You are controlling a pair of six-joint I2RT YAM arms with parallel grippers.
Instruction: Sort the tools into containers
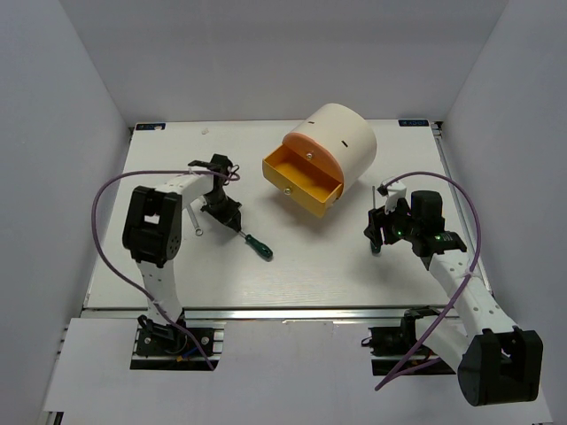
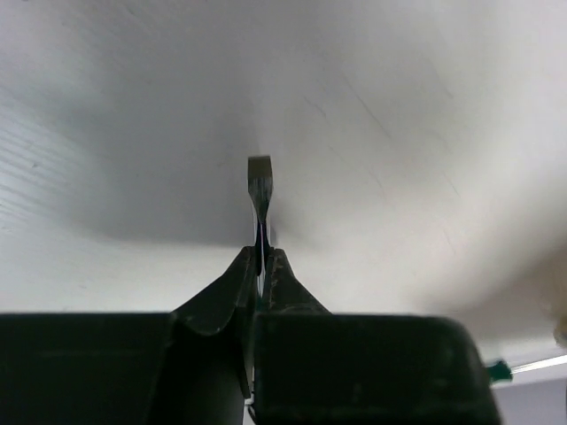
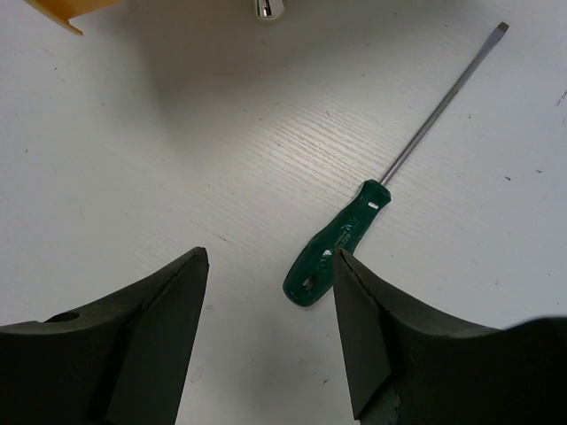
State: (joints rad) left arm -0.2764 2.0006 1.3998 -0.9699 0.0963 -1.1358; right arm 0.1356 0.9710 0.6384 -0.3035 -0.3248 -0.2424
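My left gripper will next lift and swing outward toward the cabinet, bringing the green handle over the open, empty orange drawer [image 1: 304, 176].
My left gripper [image 1: 230, 221] is shut on the thin metal shaft of a green-handled screwdriver [image 1: 259, 248]; its handle sticks out toward the near right. In the left wrist view the flat tip [image 2: 260, 181] pokes out past the closed fingertips of that gripper [image 2: 262, 252]. My right gripper [image 1: 381, 232] is open well above the table. In the right wrist view a second green-handled screwdriver [image 3: 341, 248] lies flat, with its handle end beneath the open fingers [image 3: 354, 310], close to the right one. A small silver wrench [image 1: 195, 221] lies left of the left gripper.
The cream drum cabinet [image 1: 341, 137] stands at the back middle with its orange drawer [image 1: 301, 181] pulled open toward the front. The drawer's corner [image 3: 53, 13] and a metal foot of the cabinet [image 3: 266, 9] show at the top of the right wrist view. Purple cables loop beside both arms.
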